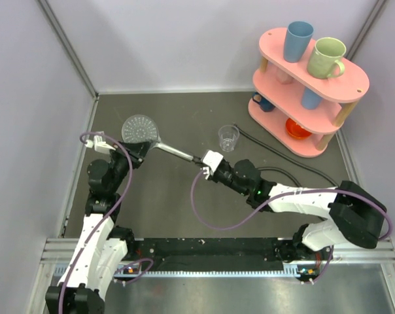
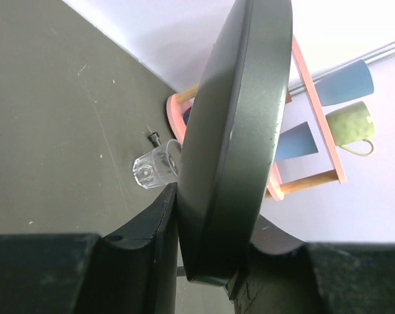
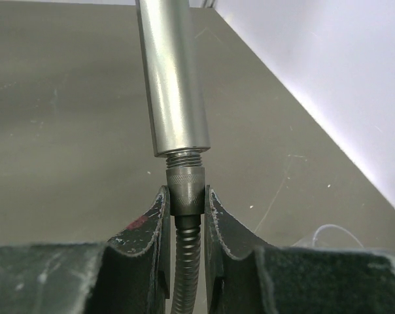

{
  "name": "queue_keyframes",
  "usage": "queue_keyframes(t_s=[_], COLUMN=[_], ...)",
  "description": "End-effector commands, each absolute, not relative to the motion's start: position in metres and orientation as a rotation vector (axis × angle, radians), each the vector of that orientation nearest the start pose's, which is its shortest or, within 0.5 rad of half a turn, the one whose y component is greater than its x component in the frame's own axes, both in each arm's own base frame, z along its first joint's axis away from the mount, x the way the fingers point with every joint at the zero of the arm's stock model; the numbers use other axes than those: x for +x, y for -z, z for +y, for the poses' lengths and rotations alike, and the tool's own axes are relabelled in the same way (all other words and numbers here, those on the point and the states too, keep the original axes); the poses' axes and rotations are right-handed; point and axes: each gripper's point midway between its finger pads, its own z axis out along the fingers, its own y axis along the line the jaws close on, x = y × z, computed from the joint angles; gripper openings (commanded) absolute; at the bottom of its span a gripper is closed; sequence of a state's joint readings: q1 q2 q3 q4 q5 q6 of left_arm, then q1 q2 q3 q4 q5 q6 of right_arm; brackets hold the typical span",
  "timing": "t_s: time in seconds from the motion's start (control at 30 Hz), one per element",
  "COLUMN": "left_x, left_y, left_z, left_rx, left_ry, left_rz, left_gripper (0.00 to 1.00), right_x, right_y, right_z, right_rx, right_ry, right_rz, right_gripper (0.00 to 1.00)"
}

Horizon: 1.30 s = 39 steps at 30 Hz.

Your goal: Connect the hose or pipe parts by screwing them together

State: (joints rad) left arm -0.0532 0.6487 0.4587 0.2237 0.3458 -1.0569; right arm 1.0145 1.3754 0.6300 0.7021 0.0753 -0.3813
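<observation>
Bare threads still show. My right gripper should next turn about the handle's long axis with the knurled nut [image 1: 197, 159] [image 3: 186, 186] between its fingers, then release it.
The grey hand shower [image 1: 140, 129] is held off the table, its perforated disc face up and its straight handle [image 1: 174, 152] pointing right. My left gripper [image 1: 136, 151] is shut on the disc's rim [image 2: 230, 163], which fills the left wrist view edge-on. My right gripper [image 1: 203, 161] is shut on the knurled nut [image 3: 186, 186] of the dark flexible hose [image 3: 184, 261]. The nut sits on the threaded end of the handle [image 3: 172, 78], with a few threads still showing. The hose [image 1: 282, 152] trails right across the table behind the right arm.
A small clear glass cup [image 1: 228, 137] stands just behind the joint. A pink three-tier shelf [image 1: 309, 85] with cups and mugs stands at the back right. Purple cables [image 1: 210, 216] loop from both wrists. Grey walls close in the table on the left and at the back.
</observation>
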Motion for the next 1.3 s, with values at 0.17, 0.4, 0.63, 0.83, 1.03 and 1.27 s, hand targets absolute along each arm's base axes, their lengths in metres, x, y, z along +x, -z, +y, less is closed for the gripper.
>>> queue_keyframes(t_s=[0.17, 0.4, 0.63, 0.83, 1.03, 1.27], left_x=[0.236, 0.227, 0.22, 0.218, 0.218, 0.214], left_y=[-0.29, -0.298, -0.297, -0.304, -0.305, -0.303], left_z=[-0.166, -0.174, -0.176, -0.175, -0.174, -0.174], left_rx=[-0.167, -0.012, 0.094, 0.151, 0.127, 0.14], left_ry=[1.486, 1.535, 1.529, 1.494, 1.515, 1.551], left_rz=[1.602, 1.535, 1.443, 1.391, 1.358, 1.312], left_gripper=[0.0, 0.0, 0.0, 0.0, 0.0, 0.0], right_x=[0.225, 0.216, 0.207, 0.203, 0.205, 0.202], right_y=[-0.291, -0.288, -0.292, -0.294, -0.296, -0.293], right_z=[0.367, 0.365, 0.367, 0.366, 0.357, 0.353], right_rx=[-0.918, -0.988, -1.005, -1.041, -0.993, -1.018], right_ry=[-0.836, -0.98, -1.145, -1.271, -1.353, -1.458], right_rz=[1.044, 1.036, 1.05, 1.063, 1.05, 1.04], right_gripper=[0.0, 0.0, 0.0, 0.0, 0.0, 0.0])
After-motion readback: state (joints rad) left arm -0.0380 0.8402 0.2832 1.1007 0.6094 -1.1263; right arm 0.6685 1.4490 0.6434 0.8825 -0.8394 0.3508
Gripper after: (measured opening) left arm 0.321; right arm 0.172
